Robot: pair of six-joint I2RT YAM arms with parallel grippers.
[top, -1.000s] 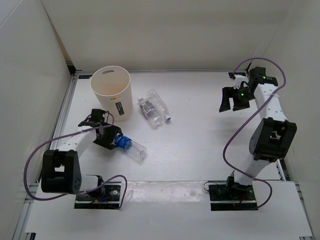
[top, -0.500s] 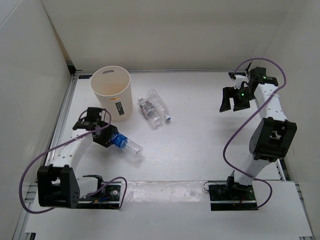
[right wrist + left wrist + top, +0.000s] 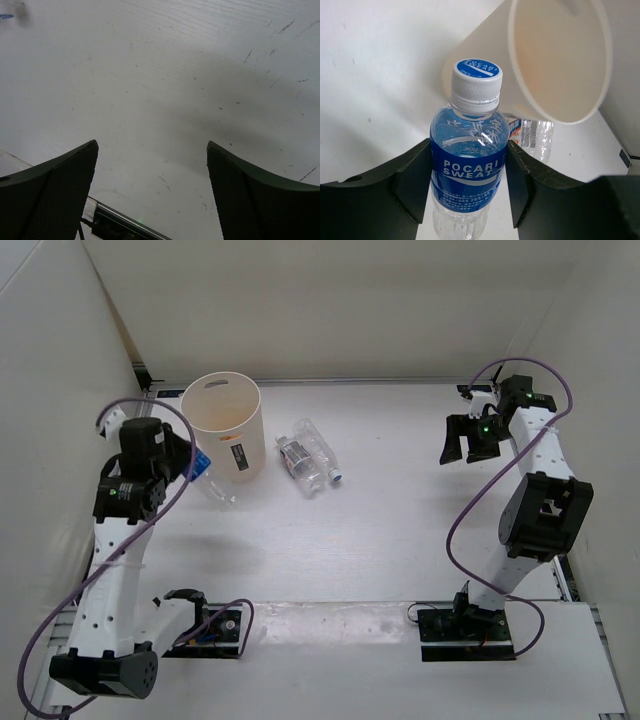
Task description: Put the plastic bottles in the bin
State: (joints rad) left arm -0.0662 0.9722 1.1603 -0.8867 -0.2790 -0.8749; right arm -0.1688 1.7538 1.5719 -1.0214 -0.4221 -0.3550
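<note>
The clear bottle still hangs outside the bin's side, so the left gripper should next rise and carry it outward over the bin's opening (image 3: 222,403) (image 3: 562,57) to release it.
My left gripper (image 3: 192,466) is shut on a clear plastic bottle with a blue label (image 3: 469,172) and holds it off the table, just left of the bin (image 3: 224,425). In the left wrist view the white-and-blue cap points up toward the camera, and the cream bin's open mouth (image 3: 560,60) lies beyond it to the right. Two more clear bottles (image 3: 300,463) (image 3: 321,452) lie side by side on the table to the right of the bin. Far off at the right, my right gripper (image 3: 462,444) hangs open over bare table (image 3: 152,145).
White walls close in the table on the left, back and right. A metal rail (image 3: 135,455) runs along the left edge below my raised left arm. A dark strip (image 3: 125,225) shows under the right gripper's fingers.
The left gripper has closed on the blue-labelled bottle and lifted it from the table, up and back to the bin's left side. The right arm has not moved.
</note>
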